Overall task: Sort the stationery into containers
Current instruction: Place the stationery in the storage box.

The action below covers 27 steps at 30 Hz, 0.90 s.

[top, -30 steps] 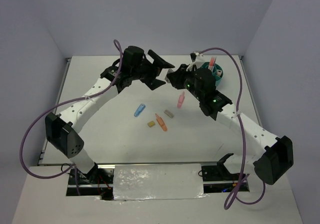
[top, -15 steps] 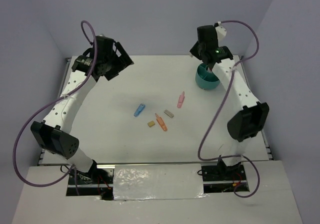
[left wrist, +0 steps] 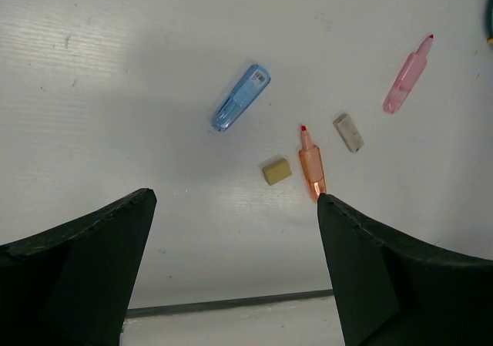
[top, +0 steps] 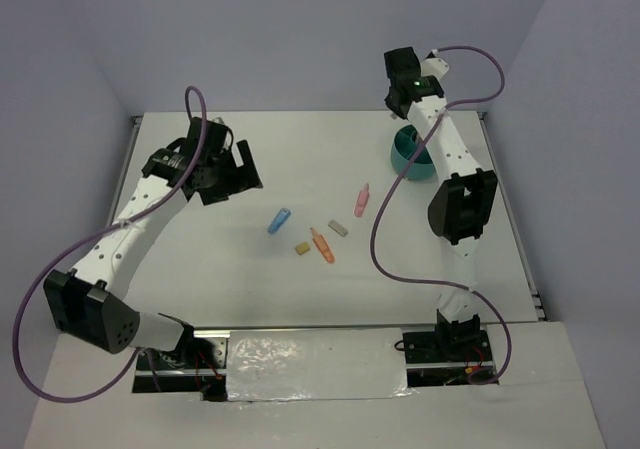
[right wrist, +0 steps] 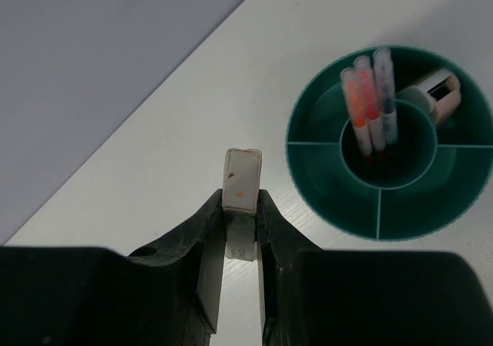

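My right gripper needs to move down next toward the cup's outer section (top: 406, 133) (right wrist: 322, 117) beside the orange pen, because that section is empty.
Five stationery pieces lie mid-table: a blue block (top: 279, 220) (left wrist: 241, 97), a tan block (top: 302, 249) (left wrist: 276, 171), an orange marker (top: 321, 245) (left wrist: 312, 163), a grey block (top: 338, 228) (left wrist: 349, 132) and a pink marker (top: 362, 199) (left wrist: 406, 74). The teal organiser cup (top: 405, 159) (right wrist: 316, 184) stands at the far right, with pink and orange pens (right wrist: 368, 99) in its centre well and a pale item (right wrist: 435, 92) in an outer compartment. My left gripper (top: 238, 174) (left wrist: 235, 199) is open and empty, left of the pieces. My right gripper (top: 398, 104) (right wrist: 240, 207) is shut on a white eraser block (right wrist: 242, 178), raised beside the cup.
The back wall rises just behind the cup and the right gripper. The table's left edge (top: 128, 169) runs beside the left arm. A dark table edge strip (left wrist: 231, 304) shows between the left fingers. The purple cables loop off both arms.
The left arm has swung left and lowered toward the table. The right arm has stretched out toward the back and holds its gripper beside the cup. The pieces on the table have not moved.
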Tool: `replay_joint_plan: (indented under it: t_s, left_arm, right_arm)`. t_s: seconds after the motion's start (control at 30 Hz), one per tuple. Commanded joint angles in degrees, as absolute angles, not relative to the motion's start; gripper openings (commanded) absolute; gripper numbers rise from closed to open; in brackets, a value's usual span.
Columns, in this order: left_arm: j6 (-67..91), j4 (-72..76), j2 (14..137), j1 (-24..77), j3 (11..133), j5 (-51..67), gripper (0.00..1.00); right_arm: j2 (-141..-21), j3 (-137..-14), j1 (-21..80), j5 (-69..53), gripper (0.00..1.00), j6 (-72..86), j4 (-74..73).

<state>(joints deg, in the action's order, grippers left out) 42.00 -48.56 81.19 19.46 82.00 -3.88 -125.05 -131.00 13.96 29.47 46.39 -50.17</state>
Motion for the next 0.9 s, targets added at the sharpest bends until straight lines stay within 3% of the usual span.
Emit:
replay_joint_plan:
  t_s: [0.0, 0.3, 0.87]
  left_arm:
    - [38.9, -48.9, 74.9, 19.5, 79.0, -3.6, 0.99]
    - [38.3, -48.7, 72.0, 19.4, 75.8, -2.6, 0.99]
    - [36.7, -48.5, 70.3, 19.4, 70.7, -2.5, 0.99]
  right_arm:
    - [-125.0, -132.0, 12.7, 35.8, 0.0, 46.7, -48.8]
    - [-127.3, -130.7, 12.0, 41.7, 0.0, 41.6, -44.5]
    - [-129.6, -123.6, 11.3, 41.4, 0.0, 33.3, -33.2]
